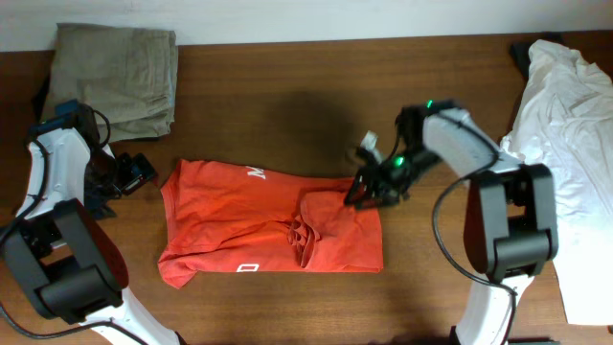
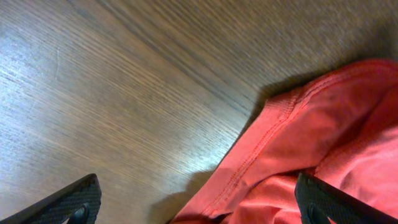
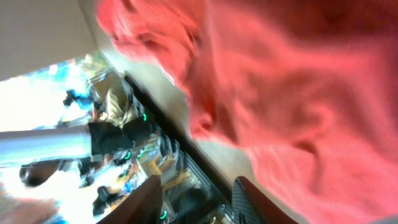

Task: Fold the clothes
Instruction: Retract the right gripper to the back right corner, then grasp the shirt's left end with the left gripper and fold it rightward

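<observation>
The shirt's edge near the trousers [image 2: 214, 191] is down toward the right in the overhead view, and my left gripper needs to go down onto it, as its fingers are open beside the cloth.
The red-orange T-shirt [image 1: 249, 225] lies partly folded in the middle of the wooden table, with white lettering showing at its top and bottom edges and a bunched crease near the centre. My left gripper [image 1: 142, 172] is open just left of the shirt's left sleeve. In the left wrist view its fingers [image 2: 199, 208] are spread wide over the sleeve hem [image 2: 292, 137]. My right gripper [image 1: 356, 195] is at the shirt's upper right corner. In the right wrist view its fingers [image 3: 199, 202] stand apart with no cloth between them, and blurred red fabric [image 3: 298, 93] is close beside them.
Folded khaki trousers [image 1: 115, 67] lie at the back left. A heap of white cloth [image 1: 565, 144] covers the right edge of the table. Bare wood [image 1: 287, 86] shows behind the shirt.
</observation>
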Tool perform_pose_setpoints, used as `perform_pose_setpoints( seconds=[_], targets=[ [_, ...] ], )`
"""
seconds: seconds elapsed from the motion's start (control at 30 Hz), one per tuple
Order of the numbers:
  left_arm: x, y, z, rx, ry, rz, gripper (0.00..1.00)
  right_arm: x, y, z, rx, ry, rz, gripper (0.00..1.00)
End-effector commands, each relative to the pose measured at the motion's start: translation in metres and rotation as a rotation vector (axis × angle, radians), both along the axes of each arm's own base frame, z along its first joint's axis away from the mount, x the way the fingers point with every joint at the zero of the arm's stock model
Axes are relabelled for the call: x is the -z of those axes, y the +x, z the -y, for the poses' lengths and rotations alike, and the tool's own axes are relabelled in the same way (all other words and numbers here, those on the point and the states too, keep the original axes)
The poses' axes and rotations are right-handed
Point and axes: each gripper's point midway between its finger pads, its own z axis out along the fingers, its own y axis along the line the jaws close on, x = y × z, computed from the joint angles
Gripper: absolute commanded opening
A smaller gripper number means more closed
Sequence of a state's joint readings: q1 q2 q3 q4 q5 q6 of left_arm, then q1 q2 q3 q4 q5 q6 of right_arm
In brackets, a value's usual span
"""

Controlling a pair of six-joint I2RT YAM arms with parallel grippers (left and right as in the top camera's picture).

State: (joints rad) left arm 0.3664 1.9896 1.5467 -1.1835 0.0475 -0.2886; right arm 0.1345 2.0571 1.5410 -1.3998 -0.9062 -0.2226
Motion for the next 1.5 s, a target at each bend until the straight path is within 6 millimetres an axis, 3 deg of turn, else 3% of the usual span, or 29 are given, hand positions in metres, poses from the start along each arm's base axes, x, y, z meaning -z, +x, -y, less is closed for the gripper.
perform_pose_setpoints(
  seconds=[0.0, 0.03, 0.1, 0.17, 0.2, 0.27, 0.4, 0.53, 0.6, 0.77, 0.87, 1.0, 1.03, 1.13, 1.17, 1.23, 1.3, 1.37, 1.4, 1.47],
  targets=[
    [-0.011, 0.019, 0.028, 0.156, -0.171, 0.132, 0.99, -0.036, 0.059, 0.062, 0.097, -0.258, 0.200, 0.99],
    [-0.015, 0.024, 0.041, 0.233, -0.240, 0.183, 0.99, -0.038, 0.069, 0.082, 0.152, -0.341, 0.211, 0.99],
    [-0.016, 0.026, 0.048, 0.287, -0.282, 0.214, 0.99, -0.040, 0.088, 0.150, 0.298, -0.493, 0.226, 0.99],
    [-0.013, 0.027, 0.048, 0.306, -0.283, 0.216, 0.99, -0.038, 0.088, 0.176, 0.350, -0.524, 0.211, 0.99],
    [-0.009, 0.028, 0.054, 0.325, -0.327, 0.225, 0.99, -0.038, 0.088, 0.193, 0.393, -0.528, 0.200, 0.99],
    [-0.001, 0.024, 0.070, 0.360, -0.439, 0.220, 0.99, -0.038, 0.087, 0.207, 0.428, -0.533, 0.191, 0.99],
    [0.022, -0.002, 0.073, 0.331, -0.485, 0.059, 0.99, -0.038, 0.087, 0.212, 0.440, -0.534, 0.188, 0.99],
    [0.026, -0.030, 0.058, 0.278, -0.397, -0.115, 0.99, -0.038, 0.087, 0.212, 0.440, -0.534, 0.188, 0.99],
    [0.029, -0.034, 0.060, 0.271, -0.401, -0.126, 0.99, -0.038, 0.087, 0.212, 0.440, -0.534, 0.188, 0.99],
    [0.049, -0.040, 0.086, 0.260, -0.532, -0.066, 0.99, -0.038, 0.087, 0.212, 0.440, -0.534, 0.188, 0.99],
    [0.050, -0.038, 0.107, 0.242, -0.624, -0.021, 0.99, -0.038, 0.087, 0.212, 0.440, -0.534, 0.188, 0.99],
    [0.063, -0.037, 0.132, 0.286, -0.618, -0.020, 0.99, -0.038, 0.087, 0.212, 0.440, -0.534, 0.188, 0.99],
    [0.064, -0.036, 0.134, 0.289, -0.615, -0.022, 0.90, -0.038, 0.087, 0.212, 0.440, -0.534, 0.188, 0.99],
    [0.065, -0.034, 0.138, 0.304, -0.611, -0.017, 0.11, -0.038, 0.087, 0.212, 0.440, -0.534, 0.188, 0.99],
    [0.065, -0.034, 0.137, 0.299, -0.606, -0.018, 0.00, -0.038, 0.087, 0.212, 0.440, -0.534, 0.188, 0.99],
    [0.069, -0.035, 0.123, 0.254, -0.519, -0.071, 0.00, -0.038, 0.087, 0.212, 0.440, -0.534, 0.188, 0.99],
    [0.060, -0.028, 0.092, 0.205, -0.365, -0.132, 0.00, -0.038, 0.087, 0.212, 0.440, -0.534, 0.188, 0.99],
    [0.035, -0.015, 0.056, 0.131, -0.219, -0.162, 0.00, -0.038, 0.087, 0.212, 0.440, -0.534, 0.188, 0.99],
    [0.010, -0.002, 0.039, 0.105, -0.160, -0.140, 0.01, -0.038, 0.087, 0.212, 0.440, -0.534, 0.188, 0.99],
    [-0.023, 0.014, 0.033, 0.108, -0.140, -0.094, 0.01, -0.038, 0.087, 0.212, 0.440, -0.534, 0.188, 0.99]
  ],
)
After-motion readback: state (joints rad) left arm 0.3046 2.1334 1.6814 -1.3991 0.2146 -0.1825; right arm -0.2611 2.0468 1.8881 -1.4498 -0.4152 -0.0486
